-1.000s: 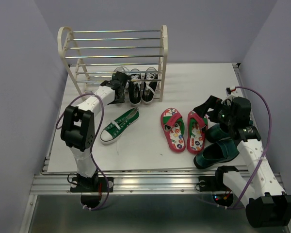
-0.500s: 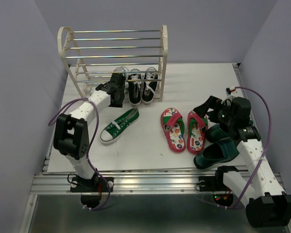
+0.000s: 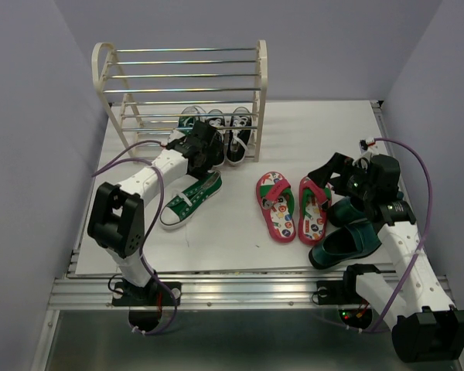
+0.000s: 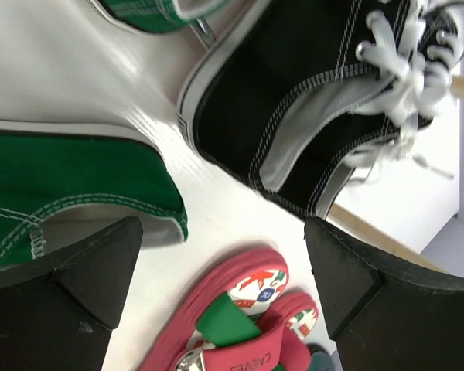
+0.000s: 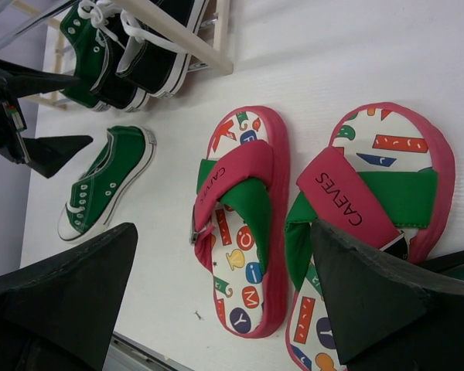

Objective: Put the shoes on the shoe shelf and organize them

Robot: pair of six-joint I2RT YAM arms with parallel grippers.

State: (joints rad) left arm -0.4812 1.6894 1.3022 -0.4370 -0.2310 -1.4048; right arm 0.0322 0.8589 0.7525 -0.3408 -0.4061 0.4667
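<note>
The loose green sneaker's heel is below my left gripper, so my left gripper should go down next onto the sneaker's heel collar [image 3: 210,178] [image 4: 172,217]. One finger should go inside the sneaker's opening.
The shoe shelf [image 3: 182,77] stands at the back left. On its lowest level rest one green sneaker [image 3: 190,116] and two black sneakers [image 3: 238,133]. My left gripper [image 3: 209,151] hovers open just in front of them, with nothing between its fingers. In the left wrist view the open gripper [image 4: 224,286] has the black sneaker [image 4: 309,116] ahead of it. The other green sneaker [image 3: 189,199] lies on the table. Two red-pink flip-flops [image 3: 276,205] lie side by side mid-table. My right gripper [image 3: 325,176] is open above them and holds nothing. Teal loafers [image 3: 344,243] lie beneath the right arm.
The shelf's cream side frame [image 5: 178,35] and chrome bars [image 3: 185,63] rise over the stored shoes. The table's front edge [image 3: 216,270] runs just past the loose green sneaker [image 5: 108,182]. Purple walls close in on the left and right.
My left gripper opened, let go of the green sneaker on the lowest level and drew back to the right. The right arm has not moved.
</note>
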